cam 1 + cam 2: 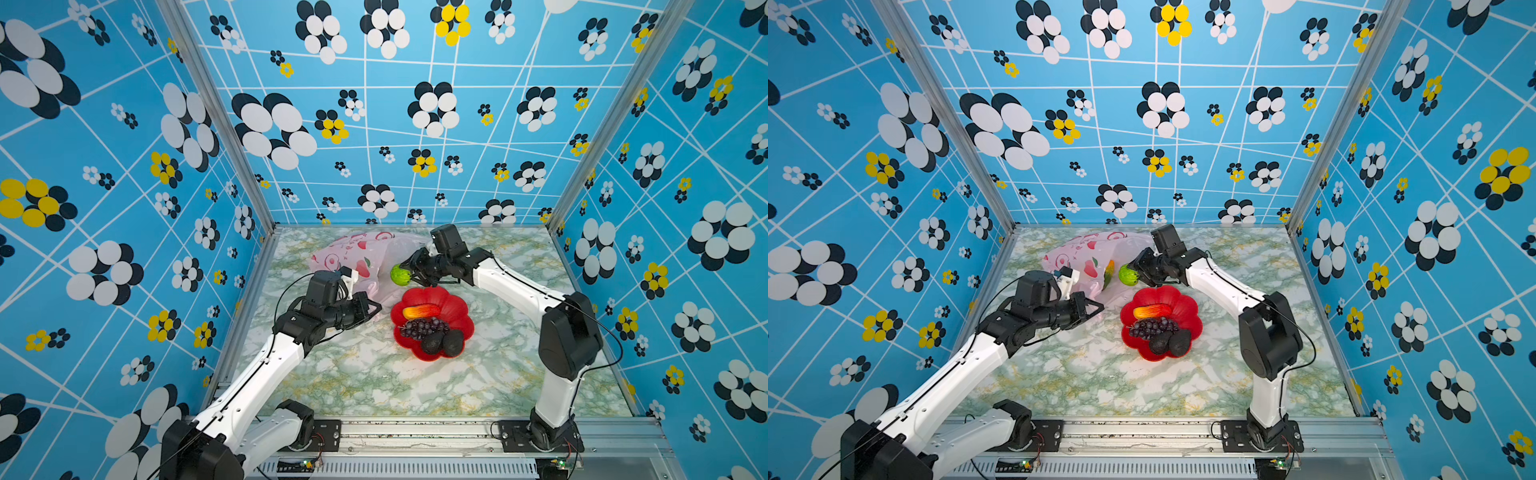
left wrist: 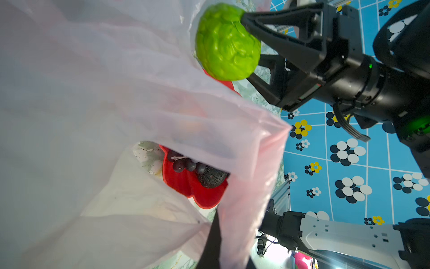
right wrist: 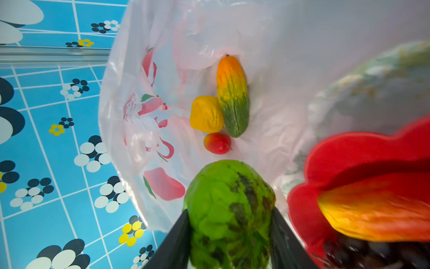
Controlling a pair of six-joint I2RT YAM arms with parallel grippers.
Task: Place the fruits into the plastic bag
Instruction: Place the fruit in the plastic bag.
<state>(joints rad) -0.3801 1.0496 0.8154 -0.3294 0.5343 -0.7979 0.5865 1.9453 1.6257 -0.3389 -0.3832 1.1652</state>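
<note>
I should next push my right gripper deeper through the bag's wide-open top toward the small red fruit (image 3: 217, 143) to let go of the bumpy green one, which is still at the bag's rim.
The pale-pink plastic bag (image 1: 357, 259) (image 1: 1088, 257) lies at the back of the table. My left gripper (image 1: 376, 309) (image 2: 215, 242) is shut on the bag's rim, and the mouth gapes. My right gripper (image 1: 409, 273) (image 3: 230, 221) is shut on a bumpy green fruit (image 1: 399, 275) (image 2: 226, 42) (image 3: 223, 186) right at that mouth. Inside the bag lie a yellow fruit (image 3: 206, 114), a long orange-green one (image 3: 232, 95) and a small red one (image 3: 217, 143). The red dish (image 1: 459, 305) holds a mango-like fruit (image 1: 420, 311), purple grapes (image 1: 424, 328) and two blackish avocados (image 1: 434, 343).
The red flower-shaped dish sits just in front of the bag's mouth, under the right wrist. Marble-patterned tabletop (image 1: 374, 374) runs to the aluminium front rail (image 1: 415, 428). Patterned blue walls close off the left, right and back sides.
</note>
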